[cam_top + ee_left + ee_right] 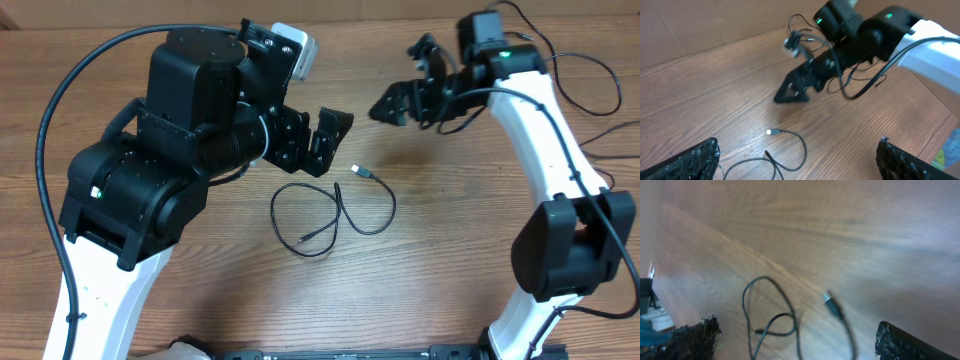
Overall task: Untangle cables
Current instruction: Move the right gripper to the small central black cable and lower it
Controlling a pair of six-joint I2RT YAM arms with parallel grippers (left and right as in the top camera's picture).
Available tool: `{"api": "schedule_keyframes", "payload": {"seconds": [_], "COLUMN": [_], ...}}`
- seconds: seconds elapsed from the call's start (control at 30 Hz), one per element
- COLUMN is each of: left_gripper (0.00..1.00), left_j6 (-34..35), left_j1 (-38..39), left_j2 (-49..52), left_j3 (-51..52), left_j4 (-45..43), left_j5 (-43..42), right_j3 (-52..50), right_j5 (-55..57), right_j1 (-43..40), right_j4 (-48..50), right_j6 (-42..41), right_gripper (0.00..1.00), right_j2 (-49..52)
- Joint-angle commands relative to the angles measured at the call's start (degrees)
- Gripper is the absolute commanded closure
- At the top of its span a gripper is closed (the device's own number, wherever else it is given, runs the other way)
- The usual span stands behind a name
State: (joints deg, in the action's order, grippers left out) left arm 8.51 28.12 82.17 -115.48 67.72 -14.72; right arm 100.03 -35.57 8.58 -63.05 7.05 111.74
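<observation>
My right gripper comes back and down, to the left in the overhead view, onto the crossing part of the cable next, since the cable crosses itself beside the small plug.
One thin black cable (335,212) lies in loose loops on the wooden table, between the two arms. Its silver-tipped USB plug (361,171) points up-left and its small plug (302,240) lies inside the lower loop. No clump shows. My left gripper (318,140) is open and empty, just up-left of the USB plug. My right gripper (405,85) is open and empty, up-right of the cable. The left wrist view shows the cable (800,150) and plug (772,132) between the open fingers (797,147). The right wrist view shows the cable (785,315) blurred below its open fingers (796,325).
More black cables lie loose at the table's right side. The left arm's big black body (170,150) covers the left part of the table. My right gripper (795,90) hangs beyond the plug in the left wrist view. A cardboard wall (700,25) stands behind.
</observation>
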Motion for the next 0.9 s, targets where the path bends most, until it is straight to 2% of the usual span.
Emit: {"api": "schedule_keyframes", "payload": {"seconds": [0.0,0.33,0.6,0.8,0.87], "left_gripper": [0.00,0.00,0.00,0.00,0.00], "left_j6": [-0.81,-0.81,-0.81,-0.81,-0.81], "left_j1": [0.04,0.04,0.04,0.04,0.04], "left_j2": [-0.42,-0.42,-0.42,-0.42,-0.42], "left_j3": [0.24,0.24,0.24,0.24,0.24], "left_j4": [-0.20,-0.22,-0.22,-0.22,-0.22], "left_j5": [0.31,0.31,0.33,0.33,0.31], "right_j3": [-3.98,-14.93,-19.21,-19.41,-19.41], "right_j5": [2.49,2.47,2.38,3.06,5.66], "right_j1": [3.91,13.22,15.91,18.49,19.39], "right_j4": [-0.07,3.17,4.28,4.00,3.78], "right_j6": [-7.50,-17.81,-19.74,-19.82,-21.29], "right_gripper": [0.00,0.01,0.06,0.21,0.23], "right_j2": [-0.94,-1.07,-1.07,-1.07,-1.07]}}
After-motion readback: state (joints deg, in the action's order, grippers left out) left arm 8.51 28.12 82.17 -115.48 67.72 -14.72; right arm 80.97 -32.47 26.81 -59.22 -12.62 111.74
